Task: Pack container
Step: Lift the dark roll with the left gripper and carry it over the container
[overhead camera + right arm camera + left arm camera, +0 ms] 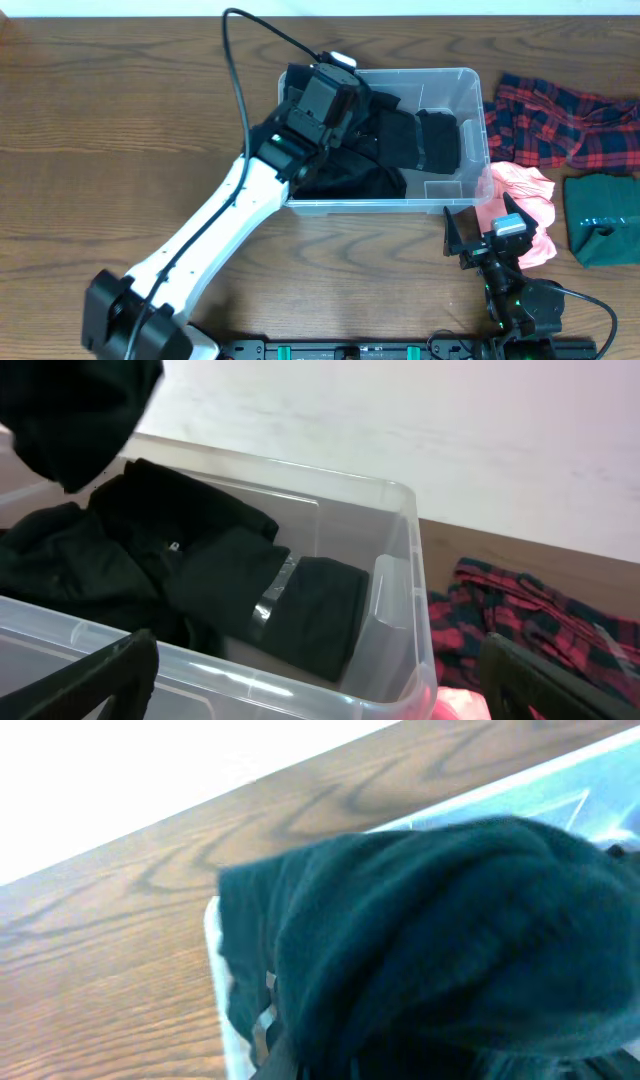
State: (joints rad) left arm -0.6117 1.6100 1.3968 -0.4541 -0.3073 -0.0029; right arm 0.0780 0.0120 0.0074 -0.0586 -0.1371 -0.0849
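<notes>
The overhanging garment will come inside the bin's end rim as I next lower my left gripper toward the black clothes in the bin (370, 130) below and release it.
The container (472, 90) is a clear plastic bin at the back middle of the table, with black clothes (420, 135) lying folded in it. My left gripper (325, 98) hangs over the bin's left end. In the left wrist view a bunched black garment (440, 940) fills the picture and hides the fingers, which are shut on it; the bin's rim (213, 960) shows beside it. My right gripper (485, 232) stands open and holds nothing, just outside the bin's front right corner. In the right wrist view its fingers (110, 675) frame the near rim (420, 600).
A red and black plaid cloth (560, 120) lies right of the bin. A pink cloth (525, 195) sits under my right gripper, and a dark green folded cloth (600, 225) lies at the far right edge. A black cable (240, 80) arcs over the left arm.
</notes>
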